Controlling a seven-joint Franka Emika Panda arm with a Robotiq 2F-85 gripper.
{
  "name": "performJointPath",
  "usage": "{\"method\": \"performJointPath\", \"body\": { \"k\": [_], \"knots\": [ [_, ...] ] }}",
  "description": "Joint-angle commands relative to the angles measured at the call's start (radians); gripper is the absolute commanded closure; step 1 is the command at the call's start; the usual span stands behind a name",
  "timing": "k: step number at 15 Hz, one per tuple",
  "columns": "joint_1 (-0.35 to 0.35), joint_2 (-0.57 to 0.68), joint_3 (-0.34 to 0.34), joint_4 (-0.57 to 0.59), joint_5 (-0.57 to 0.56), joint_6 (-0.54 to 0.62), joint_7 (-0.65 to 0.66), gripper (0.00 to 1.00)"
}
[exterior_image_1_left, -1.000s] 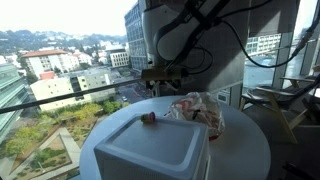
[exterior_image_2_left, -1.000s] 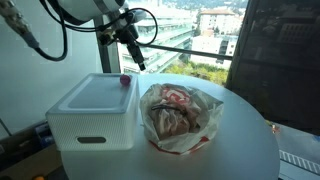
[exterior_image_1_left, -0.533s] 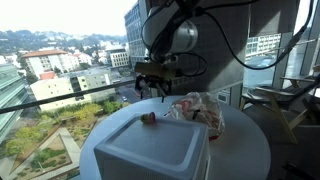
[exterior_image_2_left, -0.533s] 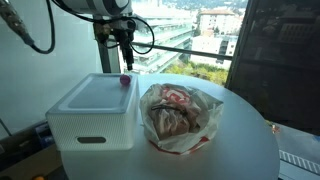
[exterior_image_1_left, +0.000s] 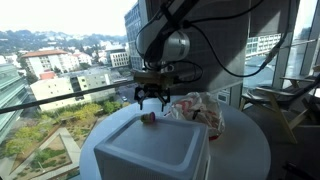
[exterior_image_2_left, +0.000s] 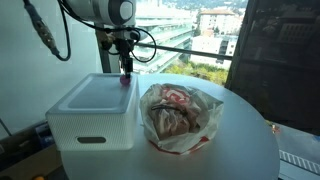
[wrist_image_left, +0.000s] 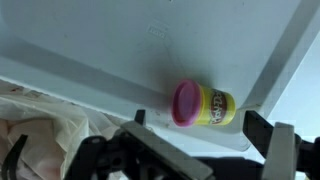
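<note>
My gripper will next lower its open fingers beside the pink lid and the opposite end and then close, because the yellow Play-Doh can (wrist_image_left: 203, 103) is below it, between the fingers.
A small yellow Play-Doh can (wrist_image_left: 203, 103) with a pink lid lies on its side on the lid of a white storage box (wrist_image_left: 120, 50), near the box's far corner. In the second exterior view the can (exterior_image_1_left: 149, 118) (exterior_image_2_left: 125, 81) shows as a small dark-pink spot on the box (exterior_image_1_left: 150, 148) (exterior_image_2_left: 85, 105). My gripper (exterior_image_1_left: 151, 97) (exterior_image_2_left: 125, 68) (wrist_image_left: 198, 128) hangs open just above the can, fingers pointing down, one finger (wrist_image_left: 262, 128) on each side of it. Nothing is held between them.
A crumpled plastic bag (exterior_image_1_left: 198, 108) (exterior_image_2_left: 178, 118) with red print lies on the round white table (exterior_image_1_left: 245, 150) (exterior_image_2_left: 240, 150) beside the box; its edge (wrist_image_left: 40, 135) shows in the wrist view. Windows with a city view stand close behind the table.
The arm has swung toward the box and come down; the gripper now hangs directly over the can instead of behind and above it. The jaws stayed open.
</note>
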Motion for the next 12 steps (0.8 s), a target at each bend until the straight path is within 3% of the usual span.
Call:
{"method": "performJointPath", "body": {
  "k": [1,9,10,12],
  "knots": [
    [0.014,0.061,-0.003,0.094,0.012,-0.060,-0.021,0.00],
    [0.041,0.137,-0.018,0.178,-0.003,-0.098,-0.011,0.00],
    [0.043,0.142,-0.019,0.182,-0.011,-0.100,-0.022,0.25],
    [0.044,0.150,-0.020,0.189,-0.008,-0.109,-0.020,0.34]
  ]
}}
